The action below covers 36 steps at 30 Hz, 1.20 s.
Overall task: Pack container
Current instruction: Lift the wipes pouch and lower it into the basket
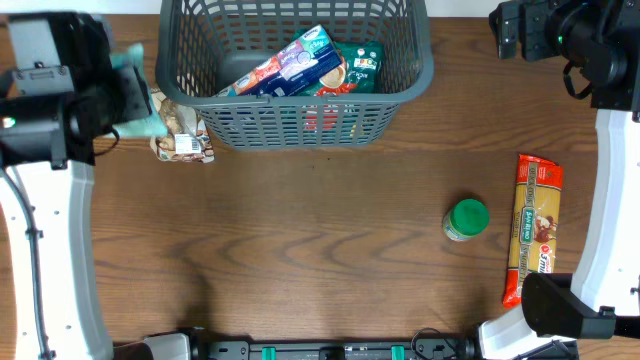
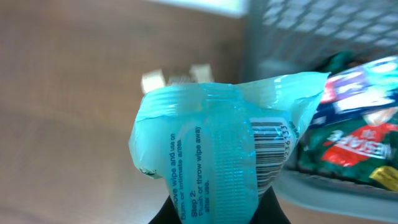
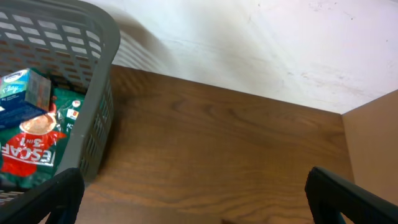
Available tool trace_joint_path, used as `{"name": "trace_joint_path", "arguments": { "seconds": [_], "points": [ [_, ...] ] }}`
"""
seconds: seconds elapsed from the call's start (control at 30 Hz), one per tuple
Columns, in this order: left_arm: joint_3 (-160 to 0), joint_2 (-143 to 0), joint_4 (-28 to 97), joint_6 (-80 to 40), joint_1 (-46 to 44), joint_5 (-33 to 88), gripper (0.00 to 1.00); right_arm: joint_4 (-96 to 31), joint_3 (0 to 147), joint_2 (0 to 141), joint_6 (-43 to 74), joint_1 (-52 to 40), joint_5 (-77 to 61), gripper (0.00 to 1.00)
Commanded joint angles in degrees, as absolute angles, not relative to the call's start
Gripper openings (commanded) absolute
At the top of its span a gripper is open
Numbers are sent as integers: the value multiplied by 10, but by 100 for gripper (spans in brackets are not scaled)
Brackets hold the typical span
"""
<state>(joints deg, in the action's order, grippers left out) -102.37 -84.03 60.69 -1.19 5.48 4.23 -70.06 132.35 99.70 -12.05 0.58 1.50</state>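
I will raise my left gripper over the container's rim by the brown snack packet next. Then I will turn it and lower it beside the blue-and-red packet, where there is free space.
The dark grey slatted container [image 1: 300,120] stands at the back middle and holds a blue-and-red packet [image 1: 290,65] and a green Nescafe packet [image 1: 358,68]. It also shows in the left wrist view [image 2: 323,37] and the right wrist view [image 3: 93,37]. My left gripper [image 1: 130,90] is shut on a teal wipes packet [image 2: 211,155], held above the table just left of the container. My right gripper [image 3: 193,199] is open and empty, high at the back right.
A brown snack packet [image 1: 180,135] lies by the container's left front corner. A green-lidded jar [image 1: 467,218] and a long pasta packet [image 1: 532,225] lie on the right side of the wooden table.
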Motion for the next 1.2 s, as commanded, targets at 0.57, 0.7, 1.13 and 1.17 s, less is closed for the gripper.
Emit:
{"name": "trace_joint_path", "arguments": {
  "seconds": [0.57, 0.7, 1.13, 1.17],
  "points": [
    [-1060, -1002, 237, 523, -100, 71, 6, -712, 1322, 997, -112, 15, 15, 99],
    [-1060, -1075, 239, 523, -98, 71, 6, -718, 1322, 997, -112, 15, 15, 99],
    [-1060, -1214, 287, 491, -98, 69, 25, -731, 1322, 997, -112, 15, 15, 99],
    [-1060, -1218, 287, 482, -98, 69, 32, -731, 1322, 997, -112, 15, 15, 99]
  ]
}}
